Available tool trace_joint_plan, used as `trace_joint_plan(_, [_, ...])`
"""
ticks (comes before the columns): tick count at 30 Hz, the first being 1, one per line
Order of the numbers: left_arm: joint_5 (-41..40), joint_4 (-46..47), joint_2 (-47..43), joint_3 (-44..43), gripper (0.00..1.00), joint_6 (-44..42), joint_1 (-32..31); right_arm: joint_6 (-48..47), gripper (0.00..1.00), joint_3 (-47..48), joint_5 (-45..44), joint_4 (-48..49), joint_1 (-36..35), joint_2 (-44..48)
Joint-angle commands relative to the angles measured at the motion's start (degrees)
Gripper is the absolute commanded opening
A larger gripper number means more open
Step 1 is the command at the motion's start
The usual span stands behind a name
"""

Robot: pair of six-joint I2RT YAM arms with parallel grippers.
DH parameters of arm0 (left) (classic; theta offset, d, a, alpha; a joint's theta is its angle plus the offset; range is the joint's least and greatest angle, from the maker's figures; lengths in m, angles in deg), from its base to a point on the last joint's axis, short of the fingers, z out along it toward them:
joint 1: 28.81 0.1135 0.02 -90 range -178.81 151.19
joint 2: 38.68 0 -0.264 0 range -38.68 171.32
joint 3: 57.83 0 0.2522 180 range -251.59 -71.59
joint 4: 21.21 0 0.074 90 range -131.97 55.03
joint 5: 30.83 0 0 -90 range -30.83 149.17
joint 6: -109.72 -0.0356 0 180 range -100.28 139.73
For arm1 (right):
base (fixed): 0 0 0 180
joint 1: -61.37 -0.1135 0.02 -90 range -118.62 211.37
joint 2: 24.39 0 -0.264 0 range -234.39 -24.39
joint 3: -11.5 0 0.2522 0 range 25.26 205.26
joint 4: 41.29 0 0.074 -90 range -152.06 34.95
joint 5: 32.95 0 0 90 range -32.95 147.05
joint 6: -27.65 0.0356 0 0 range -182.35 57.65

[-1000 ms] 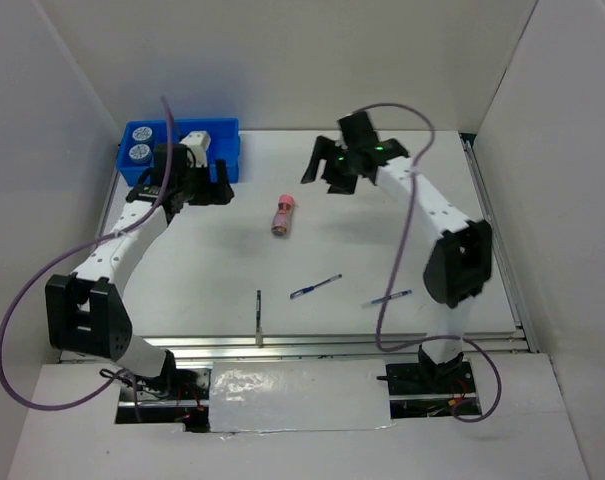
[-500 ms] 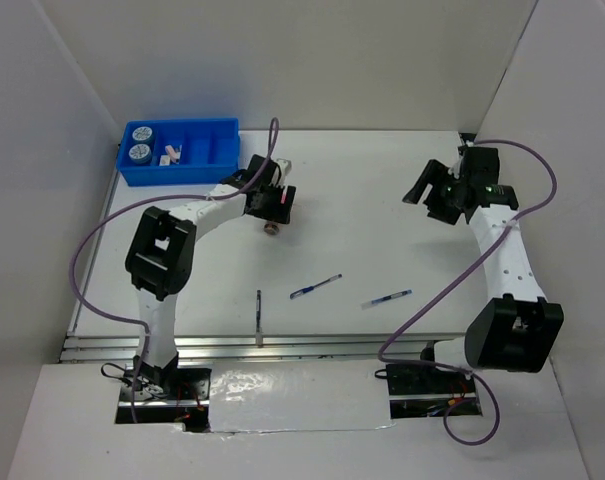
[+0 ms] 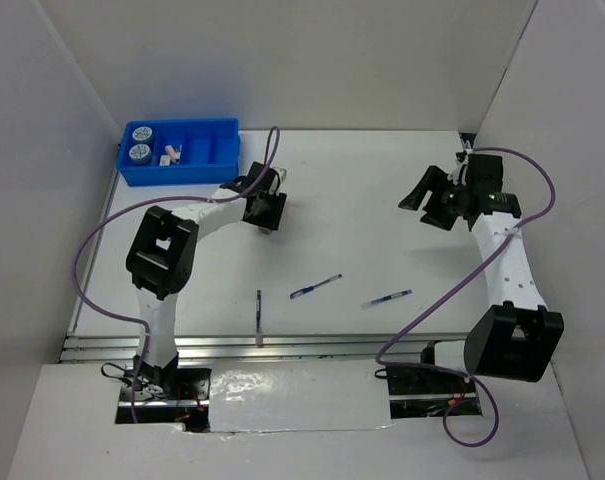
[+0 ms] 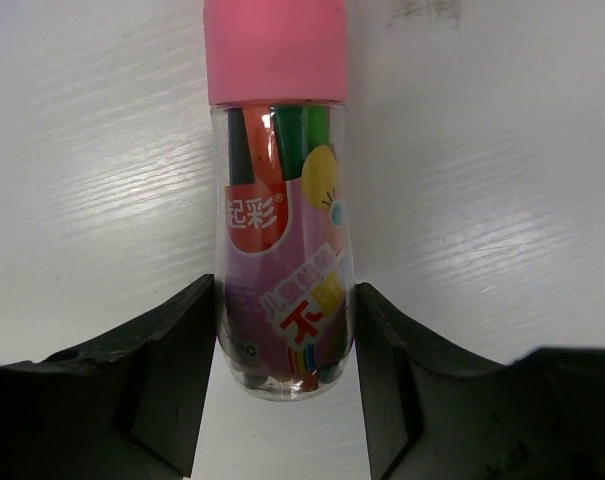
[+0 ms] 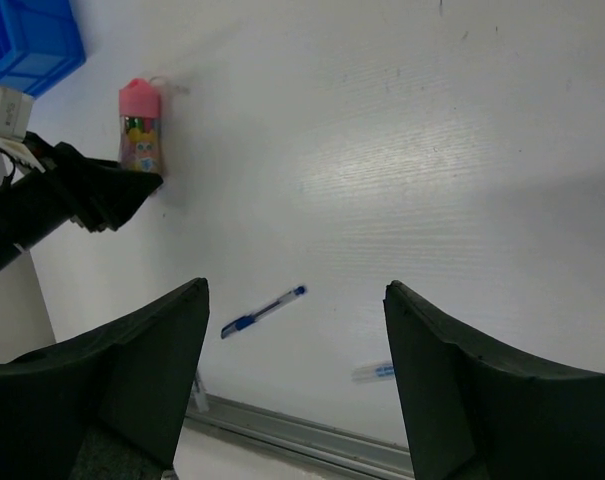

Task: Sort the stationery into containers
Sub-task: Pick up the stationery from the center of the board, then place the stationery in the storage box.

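My left gripper will go up and move outward next, to its left in the top view, to let go of the tube in the blue tray's empty section (image 3: 211,150).
The pink tube (image 4: 280,210) lies on the white table, pink cap pointing away from the camera. My left gripper (image 4: 285,335) has its jaws pressed against both sides of the tube's clear lower end. In the top view the left gripper (image 3: 266,208) covers the tube. My right gripper (image 3: 428,194) hangs open and empty over the right side of the table. Two blue pens (image 3: 316,286) (image 3: 387,298) and a thin dark stick (image 3: 259,315) lie near the front. The blue tray (image 3: 217,165) at the back left holds two tape rolls (image 3: 140,143) and small erasers (image 3: 170,153).
White walls enclose the table on the left, back and right. A metal rail (image 3: 302,344) runs along the front edge. The right wrist view shows the tube (image 5: 140,140), a pen (image 5: 262,311), the tray corner (image 5: 27,45) and the left gripper (image 5: 82,190).
My left arm swung from the tray to the pink tube and its jaws now sit on it. My right arm moved from the back centre to the right.
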Motion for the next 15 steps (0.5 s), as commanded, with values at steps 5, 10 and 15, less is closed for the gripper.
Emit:
trace_joint_plan(5, [4.81, 2.28, -13.07, -4.85, 0.11, 0.87, 7.59, -0.93, 0.76, -2.48, 1.2, 3.09, -3.01, 1.61])
trace_joint_plan(10, [4.39, 0.09, -12.04, -15.74, 0.09, 0.0, 14.19, -1.02, 0.76, -3.53, -0.21, 4.67, -6.17, 1.44])
trace_joint_plan(15, [4.3, 8.33, -10.27, -15.05, 0.08, -1.5, 20.52, -1.46, 0.76, -3.18, -0.65, 4.68, -7.5, 0.03])
